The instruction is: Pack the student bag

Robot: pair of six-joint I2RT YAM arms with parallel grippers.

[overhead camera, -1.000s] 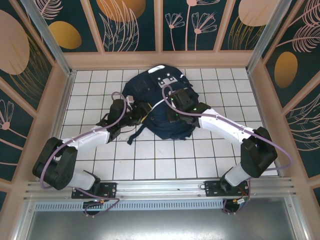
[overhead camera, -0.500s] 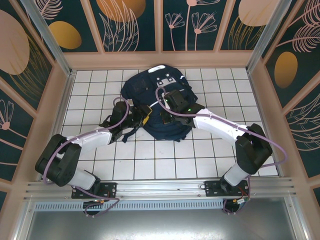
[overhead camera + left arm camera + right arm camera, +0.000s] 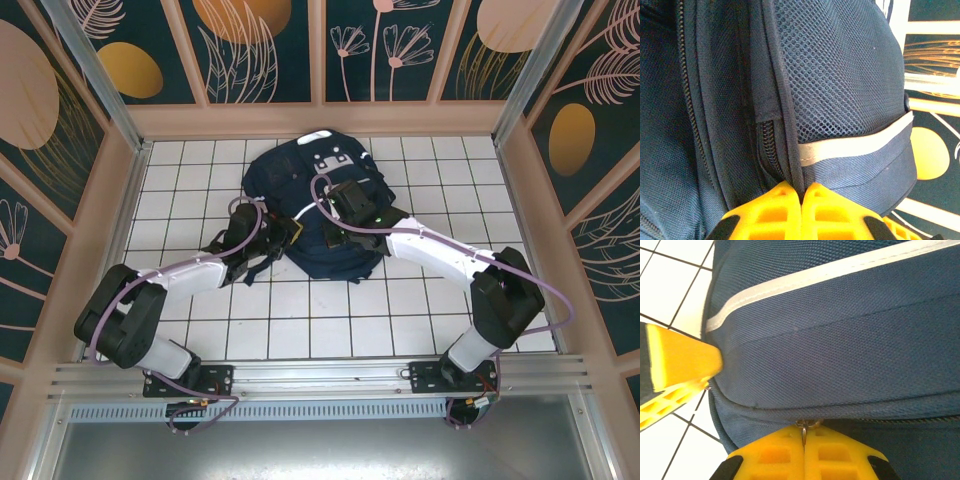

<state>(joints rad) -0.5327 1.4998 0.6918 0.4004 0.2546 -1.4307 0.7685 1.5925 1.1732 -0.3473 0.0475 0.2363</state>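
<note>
My right gripper is shut on the bag's zip pull, so I need to move the piped fabric seam in my left gripper well to the left and outward next, then release the seam.
The student bag, dark navy with white reflective stripes, lies on the white tiled floor at the middle back. My left gripper is at the bag's left side. In the left wrist view its yellow fingers are shut on a dark fabric seam of the student bag, beside a zip and below a mesh pocket. My right gripper reaches over the bag's near part. In the right wrist view the right gripper is shut on a small metal zip pull of the student bag.
A yellow finger of the left gripper shows at the left of the right wrist view, pressed against the bag. A black strap trails toward the arms. Low wooden walls ring the white tiled floor.
The left gripper has shut on the bag's seam and its arm has edged toward the bag. The right gripper shifted left over the bag, staying shut.
</note>
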